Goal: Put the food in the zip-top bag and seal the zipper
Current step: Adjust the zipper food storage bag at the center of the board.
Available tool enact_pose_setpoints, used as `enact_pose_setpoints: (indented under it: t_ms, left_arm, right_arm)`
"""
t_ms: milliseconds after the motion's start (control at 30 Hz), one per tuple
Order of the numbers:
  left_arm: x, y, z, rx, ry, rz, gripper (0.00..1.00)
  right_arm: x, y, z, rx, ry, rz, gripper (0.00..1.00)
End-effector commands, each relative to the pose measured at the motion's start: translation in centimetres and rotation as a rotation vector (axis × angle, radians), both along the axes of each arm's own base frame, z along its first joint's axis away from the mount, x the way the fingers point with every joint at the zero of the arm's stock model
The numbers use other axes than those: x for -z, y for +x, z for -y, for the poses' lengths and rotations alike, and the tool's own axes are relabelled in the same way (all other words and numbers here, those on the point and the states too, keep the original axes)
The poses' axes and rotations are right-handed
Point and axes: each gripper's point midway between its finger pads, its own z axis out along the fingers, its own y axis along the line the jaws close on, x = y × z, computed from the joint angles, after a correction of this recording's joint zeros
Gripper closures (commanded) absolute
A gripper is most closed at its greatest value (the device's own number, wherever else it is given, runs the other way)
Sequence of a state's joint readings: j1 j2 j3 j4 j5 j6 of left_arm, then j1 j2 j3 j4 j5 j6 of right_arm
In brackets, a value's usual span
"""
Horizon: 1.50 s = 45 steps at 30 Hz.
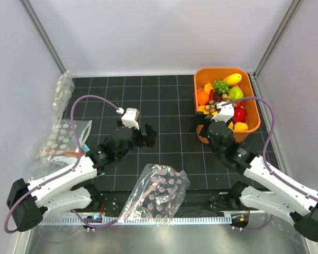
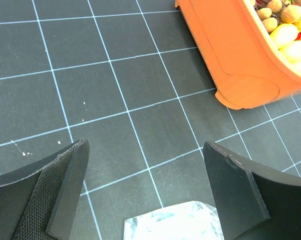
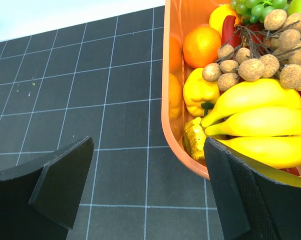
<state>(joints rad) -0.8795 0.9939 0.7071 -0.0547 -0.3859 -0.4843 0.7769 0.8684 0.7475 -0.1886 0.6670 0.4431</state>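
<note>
My left gripper moves back next, turns and lowers onto the zip-top bag's side edge nearer the tub, since the empty bag lies closer to my base.
The food (image 1: pixel 222 92) fills an orange tub (image 1: pixel 254 114) at the back right: bananas (image 3: pixel 260 120), an orange (image 3: pixel 201 46), a brown nut cluster (image 3: pixel 260 60) and a yellow pepper (image 3: pixel 200 90). The zip-top bag (image 1: pixel 156 193) lies crumpled at the front centre, with one corner (image 2: pixel 175 222) showing under my left gripper. I cannot make out its zipper. My left gripper (image 1: pixel 150 136) hovers open over the mat, beyond the bag. My right gripper (image 3: pixel 147 185) is open at the tub's near left corner, its right finger (image 3: pixel 240 195) over the rim. Both hold nothing.
Two other clear dotted bags lie at the left edge, one (image 1: pixel 63 137) with blue-orange trim and one (image 1: pixel 62 92) further back. The orange tub (image 2: pixel 240 55) stands to the right of my left gripper. Grey walls close in the mat on three sides.
</note>
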Motion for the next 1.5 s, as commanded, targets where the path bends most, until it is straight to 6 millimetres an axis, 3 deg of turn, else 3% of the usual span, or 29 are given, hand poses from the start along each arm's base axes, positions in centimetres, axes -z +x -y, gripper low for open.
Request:
enact_pose_setpoints:
  t_ms: [0, 167, 300, 400, 433, 533, 567, 633, 667, 833, 900, 1000, 1233, 1300, 1467]
  left_arm:
    - [-2.2, 0.3, 0.3, 0.006, -0.022, 0.042, 0.00]
    - [-2.5, -0.5, 2.3, 0.124, -0.021, 0.029, 0.00]
    - [-2.6, -2.0, 5.3, 0.276, -0.037, -0.004, 0.00]
    - [-3.0, -4.5, 8.2, 0.443, -0.048, -0.029, 0.00]
    - [-2.9, -6.2, 9.6, 0.533, -0.052, -0.053, 0.00]
    - [-3.4, -8.5, 11.1, 0.617, -0.018, -0.047, 0.00]
    - [-2.7, -9.7, 11.6, 0.631, 0.026, -0.055, 0.00]
    - [-2.5, -10.4, 11.9, 0.614, 0.077, -0.046, 0.00]
    - [-1.3, -11.7, 11.9, 0.626, 0.126, -0.071, 0.00]
    - [4.3, -14.1, 10.2, 0.532, 0.264, -0.198, 0.00]
    - [6.3, -15.9, 9.9, 0.536, 0.313, -0.219, 0.00]
    - [7.8, -18.8, 10.4, 0.577, 0.326, -0.261, 0.00]
    - [9.2, -24.0, 12.1, 0.655, 0.362, -0.281, 0.00]
    - [9.4, -24.8, 12.5, 0.652, 0.360, -0.299, 0.00]
    - [12.2, -25.4, 13.1, 0.617, 0.422, -0.355, 0.00]
  right_arm:
    - [-1.1, 0.0, 0.7, 0.039, 0.025, 0.043, 0.00]
    - [-1.3, -0.3, 1.2, 0.048, 0.037, 0.057, 0.00]
    - [-1.3, -0.3, 1.3, 0.053, 0.036, 0.056, 0.00]
    - [-1.4, -0.4, 1.5, 0.061, 0.036, 0.057, 0.00]
    - [-1.2, -0.4, 1.8, 0.073, 0.034, 0.057, 0.00]
    - [-1.2, -0.3, 2.3, 0.103, 0.025, 0.059, 0.00]
    - [-1.2, -0.3, 2.4, 0.111, 0.023, 0.058, 0.00]
    - [-1.3, -0.3, 2.8, 0.128, 0.020, 0.059, 0.00]
    - [-1.3, -0.3, 2.9, 0.131, 0.019, 0.058, 0.00]
    - [-1.7, -0.5, 3.4, 0.148, 0.035, 0.074, 0.01]
    - [-1.7, -0.6, 3.6, 0.155, 0.043, 0.080, 0.00]
    - [-1.8, -0.8, 3.7, 0.158, 0.050, 0.088, 0.00]
    - [-1.7, -0.9, 4.0, 0.167, 0.047, 0.088, 0.00]
    - [-1.8, -0.8, 4.0, 0.169, 0.049, 0.089, 0.00]
    - [-1.9, -0.9, 4.1, 0.170, 0.051, 0.090, 0.00]
